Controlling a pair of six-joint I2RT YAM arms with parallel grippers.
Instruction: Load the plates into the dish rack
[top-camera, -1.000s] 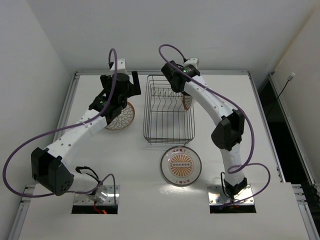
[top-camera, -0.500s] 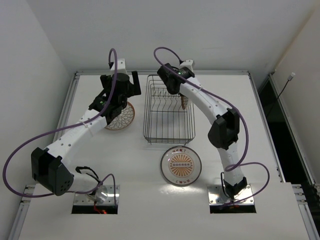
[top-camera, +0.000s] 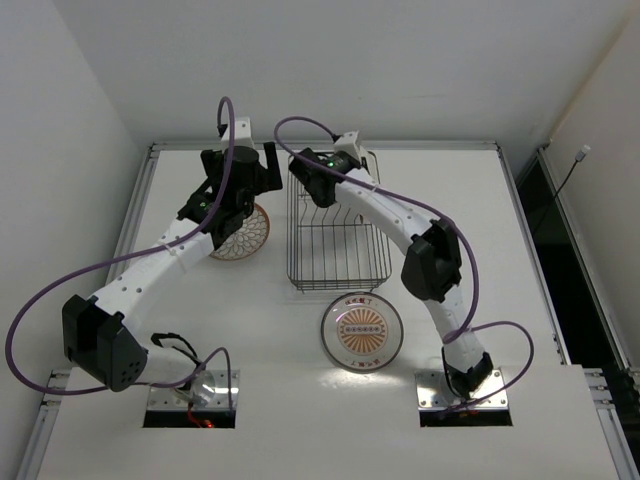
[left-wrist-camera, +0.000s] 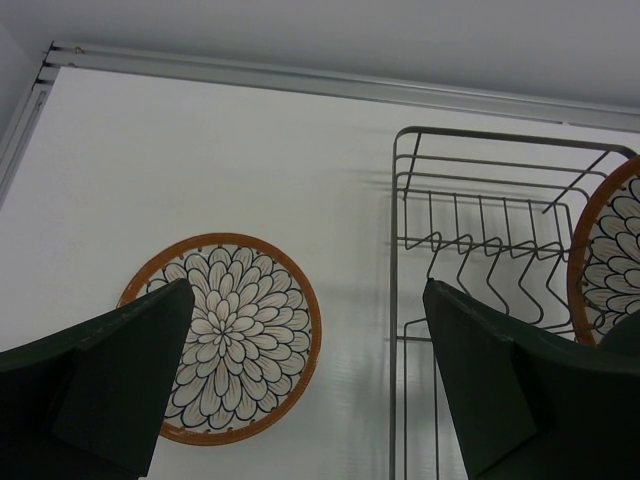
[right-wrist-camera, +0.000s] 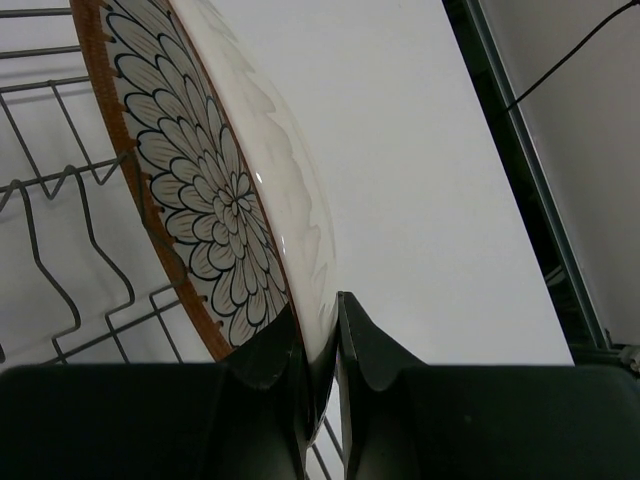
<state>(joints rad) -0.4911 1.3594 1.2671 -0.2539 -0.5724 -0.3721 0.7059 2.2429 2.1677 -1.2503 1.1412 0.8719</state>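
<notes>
The plate, already held on edge, goes down between the rack's bent wires below it next. My right gripper then releases the plate's rim.
My right gripper (right-wrist-camera: 322, 340) is shut on the rim of a petal-patterned plate (right-wrist-camera: 215, 190) and holds it on edge over the wires of the dish rack (right-wrist-camera: 60, 195). From above, that gripper (top-camera: 318, 190) hangs over the back left part of the grey wire dish rack (top-camera: 338, 284). To the rack's left a second plate (top-camera: 245, 235) lies flat, and my left gripper (top-camera: 243, 162) hovers open above it. In the left wrist view this plate (left-wrist-camera: 235, 335) shows between the wide-spread fingers (left-wrist-camera: 110, 385). The third plate (top-camera: 362, 331) lies flat in front of the rack.
The white table is edged by a metal rail (top-camera: 330, 146) at the back, with walls close by. Purple cables loop over both arms. The right arm's elbow (top-camera: 432, 262) stands just right of the rack.
The right arm has swung left with its plate, from the rack's right side to over the back left part. The left arm has not moved.
</notes>
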